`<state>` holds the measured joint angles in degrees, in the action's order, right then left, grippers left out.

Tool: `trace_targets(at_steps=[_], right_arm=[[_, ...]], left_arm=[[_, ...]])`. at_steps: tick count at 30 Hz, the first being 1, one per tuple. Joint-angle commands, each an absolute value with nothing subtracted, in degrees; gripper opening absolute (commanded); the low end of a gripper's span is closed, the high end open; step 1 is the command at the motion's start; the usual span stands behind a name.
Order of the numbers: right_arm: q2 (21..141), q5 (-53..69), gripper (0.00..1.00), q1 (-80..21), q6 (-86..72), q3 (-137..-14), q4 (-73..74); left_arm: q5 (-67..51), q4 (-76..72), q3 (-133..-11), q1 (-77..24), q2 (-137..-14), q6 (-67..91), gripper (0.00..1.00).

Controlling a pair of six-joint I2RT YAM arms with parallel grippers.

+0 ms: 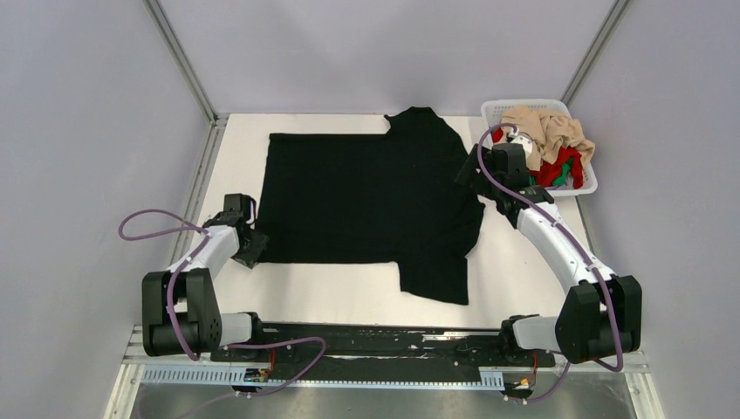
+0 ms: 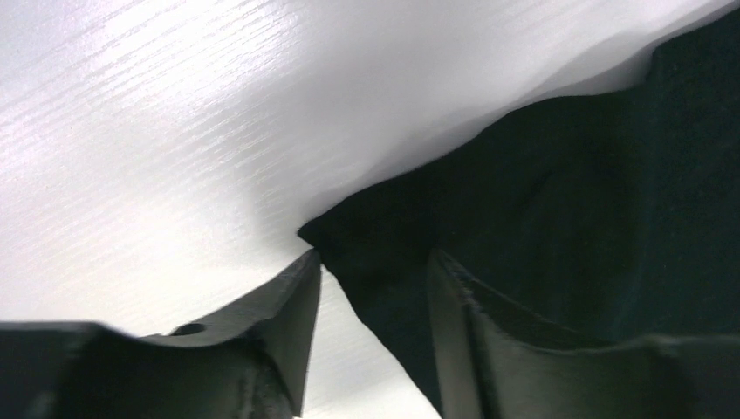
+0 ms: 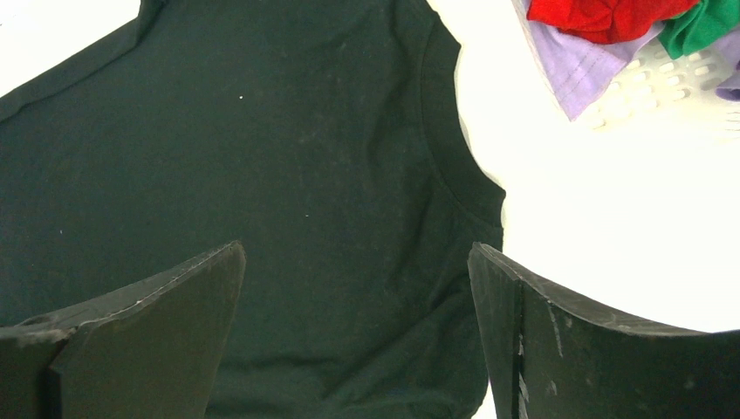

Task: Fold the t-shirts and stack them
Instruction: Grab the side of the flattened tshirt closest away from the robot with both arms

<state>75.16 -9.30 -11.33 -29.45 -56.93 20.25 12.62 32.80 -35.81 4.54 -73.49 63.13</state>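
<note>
My right gripper is beside the basket. It needs to come back and go down onto the end edge of the near sleeve, which sticks out flat toward my base.
The large black t-shirt lies spread flat on the white table. My left gripper is open at the shirt's near-left corner. In the left wrist view that corner lies between the two fingers of the left gripper, not pinched. My right gripper is wide open over the shirt's right side. The right wrist view shows the right gripper above the black cloth near the neckline. Beige, red and green shirts lie heaped in the basket.
The white lattice basket stands at the far right corner of the table, close behind my right gripper. In the right wrist view I see its rim with red, green and pale lilac cloth. Grey walls enclose the table.
</note>
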Motion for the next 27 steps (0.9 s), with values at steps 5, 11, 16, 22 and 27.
trace_targets(at_steps=[5,11,16,22,27], right_arm=[[74.84,-12.29,1.0,-11.43,-28.48,-56.52,18.75],[74.98,-12.09,1.0,-11.43,-28.48,-56.9,20.34],[73.64,-9.93,1.0,-11.46,-28.53,-57.11,24.8],[70.34,-3.32,1.0,-13.35,-31.4,-56.25,35.6],[68.86,-3.33,0.99,-19.62,-34.34,-55.73,48.96]], left_arm=[[11.39,31.01,-36.82,4.85,-79.89,63.39,0.28],[12.25,32.69,-37.53,4.84,-79.38,62.28,0.0],[12.33,34.23,-37.84,4.88,-76.89,60.28,0.0],[14.5,40.23,-38.03,4.84,-70.26,59.23,0.0],[16.82,44.31,-37.2,4.84,-64.61,58.49,0.0]])
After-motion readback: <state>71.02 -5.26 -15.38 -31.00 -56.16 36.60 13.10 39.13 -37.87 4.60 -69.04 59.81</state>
